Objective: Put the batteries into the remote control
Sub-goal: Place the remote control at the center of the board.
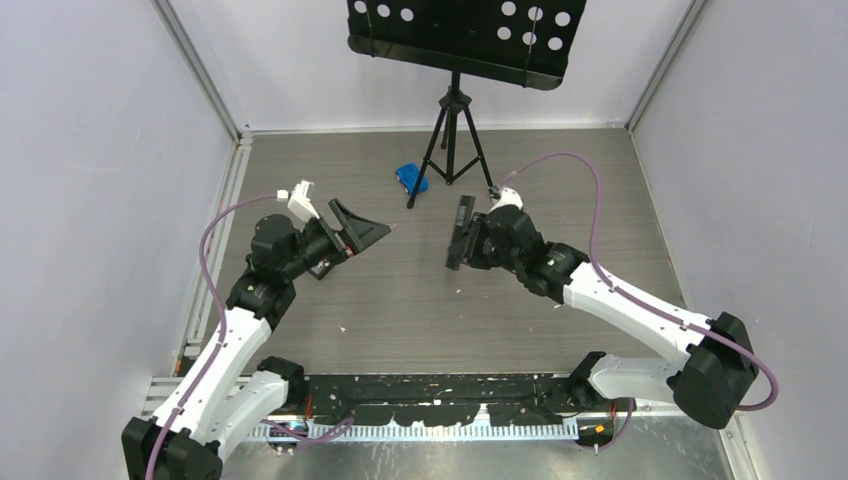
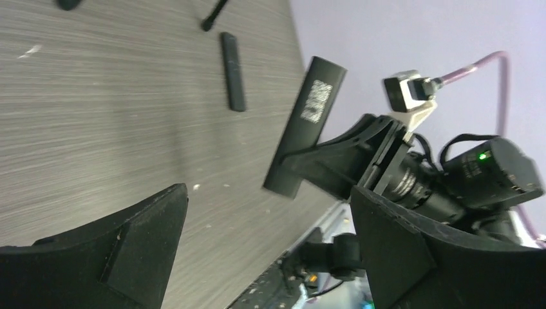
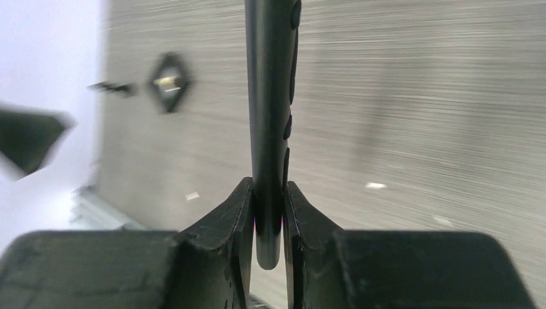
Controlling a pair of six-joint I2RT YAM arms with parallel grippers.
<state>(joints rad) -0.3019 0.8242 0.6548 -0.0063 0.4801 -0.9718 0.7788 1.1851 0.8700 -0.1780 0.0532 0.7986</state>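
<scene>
The tabletop beside the slim bar is bare. My right gripper should move down toward the right in the top view and let go of the remote control (image 1: 463,222) there.
My right gripper (image 1: 470,247) (image 3: 268,190) is shut on the lower end of the remote control (image 1: 463,222) (image 3: 270,96), a long black bar held upright above the table. In the left wrist view the remote control (image 2: 309,122) shows a flat face with one pale label patch, turned toward my left arm. Small bumps line its opposite side. My left gripper (image 1: 362,228) (image 2: 268,199) is open wide with nothing between its fingers, a short way left of the remote control. The batteries are out of view.
Another slim, black remote control with buttons (image 2: 232,71) lies flat on the table beyond the held one. A black tripod stand (image 1: 453,135) stands at the back middle, with a small blue object (image 1: 411,177) by its left foot. Pale walls enclose the table.
</scene>
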